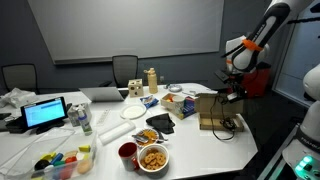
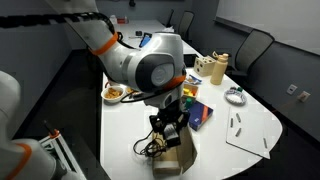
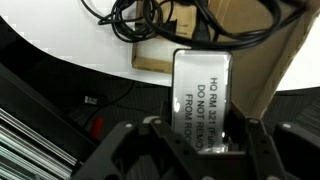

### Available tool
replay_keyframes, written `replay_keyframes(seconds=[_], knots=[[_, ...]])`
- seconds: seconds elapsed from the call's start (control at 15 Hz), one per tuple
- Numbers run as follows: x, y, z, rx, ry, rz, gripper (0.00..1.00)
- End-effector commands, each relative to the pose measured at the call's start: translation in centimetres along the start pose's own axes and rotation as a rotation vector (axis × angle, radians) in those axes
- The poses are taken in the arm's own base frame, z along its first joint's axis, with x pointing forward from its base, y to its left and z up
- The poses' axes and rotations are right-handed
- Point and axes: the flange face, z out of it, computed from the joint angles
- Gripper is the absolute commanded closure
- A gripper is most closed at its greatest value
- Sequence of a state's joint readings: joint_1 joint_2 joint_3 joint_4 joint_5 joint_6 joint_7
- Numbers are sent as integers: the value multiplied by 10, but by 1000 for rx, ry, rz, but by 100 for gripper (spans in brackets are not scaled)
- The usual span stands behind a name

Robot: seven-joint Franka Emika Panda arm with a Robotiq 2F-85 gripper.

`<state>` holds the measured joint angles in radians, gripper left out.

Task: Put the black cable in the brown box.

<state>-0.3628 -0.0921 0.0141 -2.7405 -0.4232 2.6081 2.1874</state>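
Next, I carry the brick in my gripper outward and down and release it inside the open brown box. The box lies below and outward of my gripper.
The black cable lies coiled on the table and over the brown box in the wrist view. Its black power brick with a white label sits between my gripper's fingers, which close on its sides. In both exterior views my gripper hangs just above the open brown box at the table's edge. Loops of the cable trail beside the box.
The white table holds a bowl of snacks, a red cup, a laptop, bottles and papers. A red object stands behind the arm. The table edge and dark floor lie right by the box.
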Motion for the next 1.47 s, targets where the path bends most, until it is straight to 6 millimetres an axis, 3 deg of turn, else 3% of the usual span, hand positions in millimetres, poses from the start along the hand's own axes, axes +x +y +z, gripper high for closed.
replay_keyframes(seconds=[0.0, 0.73, 1.13, 1.4], knots=[[-9, -7, 21, -8, 6, 34, 72], [-15, -27, 95, -67, 4, 111, 72], [-49, -51, 96, -69, -94, 162, 72], [-78, -50, 95, -99, -144, 169, 72]])
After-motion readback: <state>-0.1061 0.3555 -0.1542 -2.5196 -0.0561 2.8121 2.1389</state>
